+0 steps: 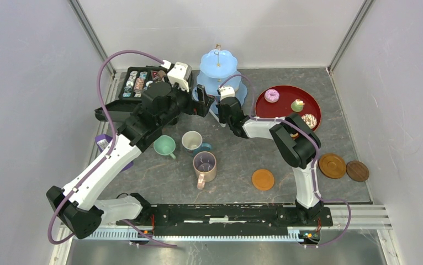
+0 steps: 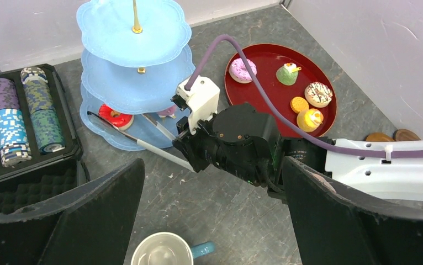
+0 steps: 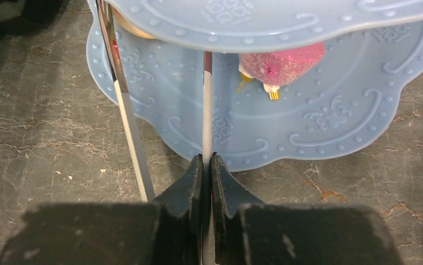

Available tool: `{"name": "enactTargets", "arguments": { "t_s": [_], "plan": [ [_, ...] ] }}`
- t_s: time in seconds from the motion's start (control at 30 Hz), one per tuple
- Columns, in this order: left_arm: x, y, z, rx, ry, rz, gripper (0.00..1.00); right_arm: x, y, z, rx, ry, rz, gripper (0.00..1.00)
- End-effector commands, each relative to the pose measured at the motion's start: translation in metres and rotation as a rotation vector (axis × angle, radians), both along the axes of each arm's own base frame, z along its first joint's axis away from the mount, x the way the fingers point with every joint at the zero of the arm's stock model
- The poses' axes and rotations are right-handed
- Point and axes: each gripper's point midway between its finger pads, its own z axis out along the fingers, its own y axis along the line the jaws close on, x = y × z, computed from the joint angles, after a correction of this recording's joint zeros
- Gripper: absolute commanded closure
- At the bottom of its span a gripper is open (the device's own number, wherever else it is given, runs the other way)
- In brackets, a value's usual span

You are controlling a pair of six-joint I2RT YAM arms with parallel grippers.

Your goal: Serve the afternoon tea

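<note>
The bare part of the red tray is to the right of my right gripper in the top view, so I will pull back from the stand, move across and let go of the tongs.
The pale-blue three-tier stand (image 1: pixel 218 63) stands at the back. On its bottom tier lie a red doughnut (image 2: pixel 115 117) and a pink pastry (image 3: pixel 281 65). My right gripper (image 3: pixel 207 163) is at the stand's front edge, shut on one arm of the metal tongs (image 3: pixel 206 110); the other arm (image 3: pixel 129 121) splays left. The tong tips reach under the middle tier. My left gripper (image 2: pixel 212 160) hovers open and holds nothing, above the white-and-blue mug (image 2: pixel 162 251). More pastries, among them a pink doughnut (image 2: pixel 242 70), lie on the red tray (image 2: pixel 253 105).
A mint green mug (image 1: pixel 164 146) and a pink mug (image 1: pixel 204 164) stand mid-table. An orange coaster (image 1: pixel 263 179) and two brown coasters (image 1: pixel 332 165) lie front right. The open black case (image 2: pixel 10 121) of round chips sits left of the stand.
</note>
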Motion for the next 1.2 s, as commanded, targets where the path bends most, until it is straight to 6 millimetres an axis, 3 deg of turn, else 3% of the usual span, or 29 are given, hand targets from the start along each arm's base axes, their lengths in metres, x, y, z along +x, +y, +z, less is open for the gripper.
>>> {"name": "enactTargets", "arguments": {
  "t_s": [0.0, 0.1, 0.43, 0.93, 1.17],
  "plan": [
    [0.000, 0.003, 0.019, -0.012, -0.079, 0.004, 0.00, 0.007, 0.003, 0.044, 0.073, -0.067, -0.035, 0.93],
    [0.001, 0.003, 0.015, -0.008, -0.073, 0.006, 0.00, 0.006, 0.003, 0.055, 0.108, -0.076, -0.051, 0.99],
    [-0.001, -0.001, 0.015, -0.022, -0.062, -0.014, 0.00, -0.013, -0.006, 0.076, 0.152, -0.104, -0.041, 1.00],
    [-0.002, -0.005, 0.013, -0.036, -0.053, -0.028, 0.00, -0.105, -0.055, 0.077, 0.039, -0.035, 0.118, 1.00],
    [-0.001, -0.006, 0.011, -0.030, -0.049, -0.026, 0.00, -0.147, -0.108, 0.068, -0.064, -0.004, 0.060, 1.00]
  ]
}}
